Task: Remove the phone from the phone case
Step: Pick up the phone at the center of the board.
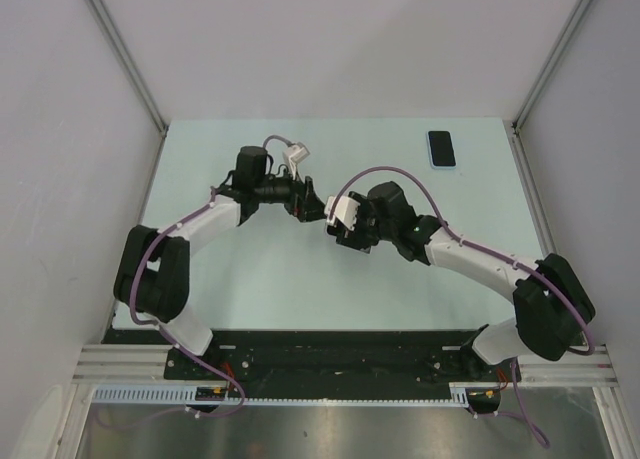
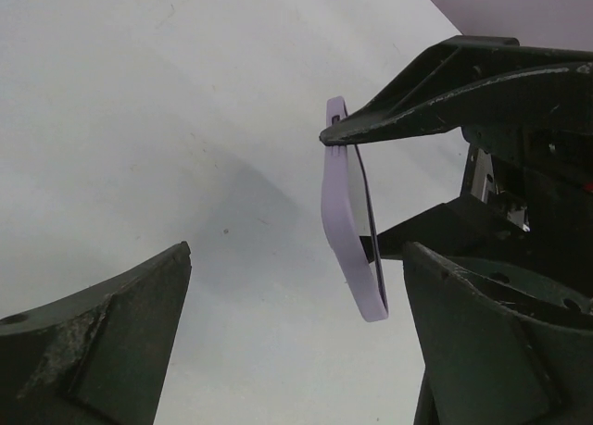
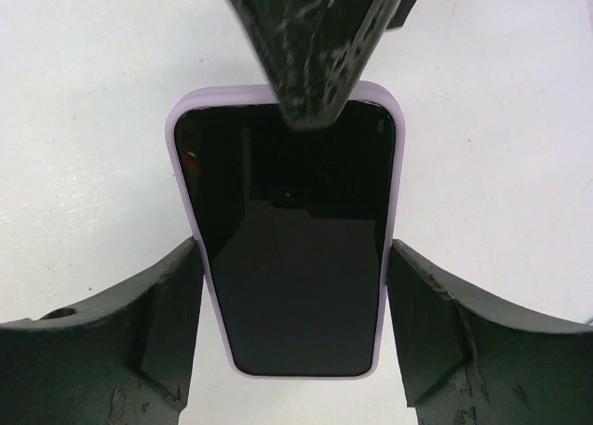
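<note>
I need to move my left gripper to the right in the left wrist view next, to close around the case's far end (image 2: pixel 370 293), because it hangs nearer the finger on that side.
A phone with a black screen (image 3: pixel 292 249) sits in a lilac case (image 3: pixel 185 138). My right gripper (image 3: pixel 295 258) is shut on the case's two long edges and holds it above the table. In the left wrist view the case (image 2: pixel 341 231) shows edge-on and hangs between my left gripper's (image 2: pixel 296 258) fingers, nearer the right one. The left gripper is open. One of its fingers (image 3: pixel 310 45) lies over the far end of the phone; I cannot tell whether it touches. In the top view both grippers (image 1: pixel 315 207) (image 1: pixel 338 231) meet at mid-table and the phone is mostly hidden.
A second phone (image 1: pixel 441 148) with a dark screen and a light blue rim lies flat at the back right of the table (image 1: pixel 250 279). Grey walls close in the table on the left, right and back.
</note>
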`<state>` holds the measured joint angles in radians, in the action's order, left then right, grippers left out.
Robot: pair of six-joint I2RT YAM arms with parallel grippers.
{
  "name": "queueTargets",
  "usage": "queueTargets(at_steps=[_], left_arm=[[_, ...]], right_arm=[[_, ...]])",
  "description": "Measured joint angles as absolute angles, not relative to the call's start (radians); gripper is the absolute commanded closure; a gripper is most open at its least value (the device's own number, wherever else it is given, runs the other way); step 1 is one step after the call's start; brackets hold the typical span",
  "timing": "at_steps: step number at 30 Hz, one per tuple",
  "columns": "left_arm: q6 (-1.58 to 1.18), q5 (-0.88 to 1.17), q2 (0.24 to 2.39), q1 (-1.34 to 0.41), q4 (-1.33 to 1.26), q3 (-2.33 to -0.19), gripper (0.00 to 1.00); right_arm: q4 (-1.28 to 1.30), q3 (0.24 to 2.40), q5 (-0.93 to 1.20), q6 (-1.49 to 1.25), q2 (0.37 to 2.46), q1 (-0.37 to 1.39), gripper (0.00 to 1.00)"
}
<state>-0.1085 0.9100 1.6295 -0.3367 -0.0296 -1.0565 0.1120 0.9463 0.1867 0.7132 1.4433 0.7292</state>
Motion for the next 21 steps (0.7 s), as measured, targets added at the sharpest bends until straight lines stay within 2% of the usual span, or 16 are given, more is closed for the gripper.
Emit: queueTargets(at_steps=[7, 11, 21], left_arm=[[-0.14, 0.902, 1.65, -0.382, -0.043, -1.068, 0.06], [-0.158, 0.903, 1.66, -0.395, -0.045, -1.074, 0.17], [-0.168, 0.905, 1.67, -0.423, -0.046, -1.075, 0.37]], right_arm=[[0.084, 0.946, 0.138, 0.706, 1.432, 0.762, 0.96], [0.057, 0.946, 0.098, 0.706, 1.432, 0.784, 0.96], [0.008, 0.946, 0.03, 0.707, 1.432, 0.804, 0.96]])
